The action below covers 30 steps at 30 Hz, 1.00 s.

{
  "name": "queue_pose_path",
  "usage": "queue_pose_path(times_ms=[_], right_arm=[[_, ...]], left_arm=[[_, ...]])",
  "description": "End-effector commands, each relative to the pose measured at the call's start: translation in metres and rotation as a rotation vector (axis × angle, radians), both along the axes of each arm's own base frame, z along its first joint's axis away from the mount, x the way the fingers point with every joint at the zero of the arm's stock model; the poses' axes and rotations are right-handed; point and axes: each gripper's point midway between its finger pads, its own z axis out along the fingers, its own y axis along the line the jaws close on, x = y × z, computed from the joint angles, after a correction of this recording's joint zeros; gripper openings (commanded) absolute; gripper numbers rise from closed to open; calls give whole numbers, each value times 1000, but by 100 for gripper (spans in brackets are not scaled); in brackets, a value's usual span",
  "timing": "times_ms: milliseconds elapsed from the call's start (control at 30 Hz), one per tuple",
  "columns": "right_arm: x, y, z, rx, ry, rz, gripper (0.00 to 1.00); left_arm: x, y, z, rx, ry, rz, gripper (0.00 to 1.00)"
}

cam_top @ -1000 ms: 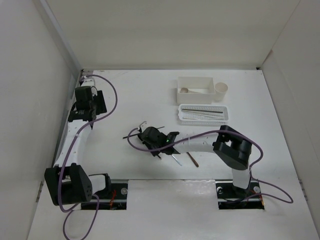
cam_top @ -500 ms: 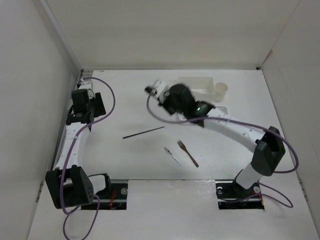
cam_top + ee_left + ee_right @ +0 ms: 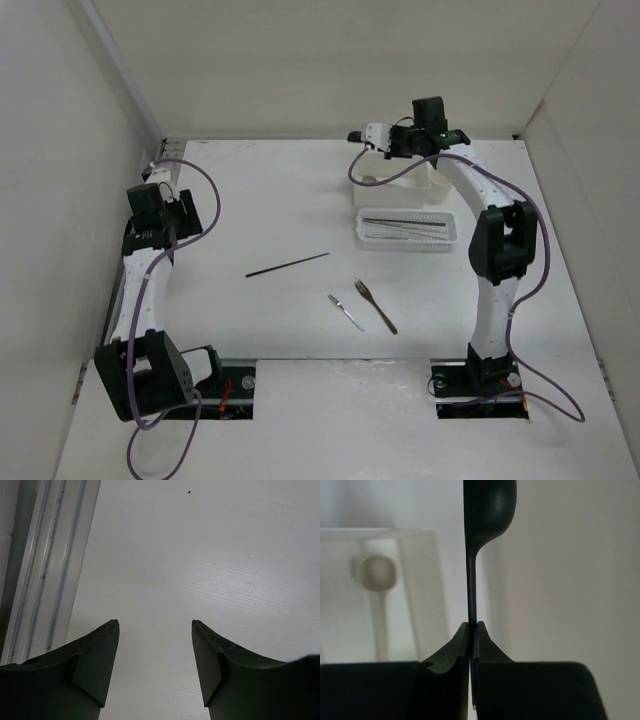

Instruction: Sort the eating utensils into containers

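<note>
My right gripper will move back and down next and release this spoon in the box (image 3: 412, 186) that already has the beige spoon in it, because that box is lower and farther back.
My right gripper (image 3: 472, 625) is shut on the thin handle of the black round-bowled spoon (image 3: 489, 505), which sticks out ahead of the fingers. In the top view this gripper (image 3: 398, 148) hangs at the back over the plain rectangular box (image 3: 412, 186). The beige spoon (image 3: 376, 575) lies in that box (image 3: 417, 585). The mesh basket tray (image 3: 407, 228) holds thin dark chopsticks. One dark chopstick (image 3: 288, 265), the small silver fork (image 3: 346, 312) and the brown fork (image 3: 376, 306) lie on the table. My left gripper (image 3: 155, 622) is open and empty over bare table at the left (image 3: 188, 215). The round cup is partly hidden behind the right arm.
White walls enclose the table on the left, back and right. A metal rail (image 3: 35, 580) runs along the table's left edge beside my left gripper. The right arm (image 3: 498, 245) stretches from its base over the right side of the table to the back.
The right arm has swung from the table's middle to the back, carrying the black spoon over the rectangular box. The forks and one chopstick are now uncovered. The left gripper shifted slightly.
</note>
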Motion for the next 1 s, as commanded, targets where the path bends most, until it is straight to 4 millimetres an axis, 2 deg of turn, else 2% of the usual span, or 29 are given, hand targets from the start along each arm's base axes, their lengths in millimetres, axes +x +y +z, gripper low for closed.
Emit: queue_pose_path(times_ms=[0,33,67,133,200,233,300,333,400,567,667,733,767,800,833,867,900,933,967], right_arm=[[-32,27,-15,-35,72,259,0],[-33,29,-14,-24,73,272,0],[-39,28,-27,-3,109,289,0],[-45,24,-36,13,140,296,0],[-50,11,-52,12,183,274,0],[-52,10,-52,17,184,269,0],[-50,-3,-57,13,194,229,0],[-50,-3,-57,13,194,229,0],[-45,-14,-56,21,191,203,0],[-42,-25,-59,22,196,173,1],[-38,-28,-58,12,188,151,24],[-37,-22,-50,21,166,155,50],[-35,-23,-49,22,159,141,60],[-35,-18,-33,34,126,142,73],[-31,-19,-25,54,101,118,76],[-28,-18,-13,72,71,108,80],[-28,-19,-13,84,64,90,96],[-30,-21,6,122,36,58,100],[-22,-23,27,147,-45,28,100]], left_arm=[[1,-8,-5,-5,5,-71,56],[3,-10,-6,-13,8,-81,56],[3,-10,-6,-14,8,-81,56],[6,-11,-8,-24,16,-91,56],[9,-12,-3,-26,3,-98,56],[9,-12,-7,-29,14,-98,56],[11,-11,-3,-19,6,-104,58],[13,-11,1,-17,-3,-104,58],[12,-13,-3,-28,13,-111,58],[17,-15,2,-29,2,-132,60],[19,-21,-2,-4,19,-188,61],[16,-42,-6,10,47,-296,61],[19,-53,-2,30,48,-364,61],[18,-64,-4,103,61,-483,61],[7,-95,-16,123,128,-628,65],[1,-113,-20,149,154,-740,66],[-1,-128,-17,181,164,-838,67],[-7,-151,-29,232,204,-1000,69],[-21,-163,-38,216,262,-1085,78]])
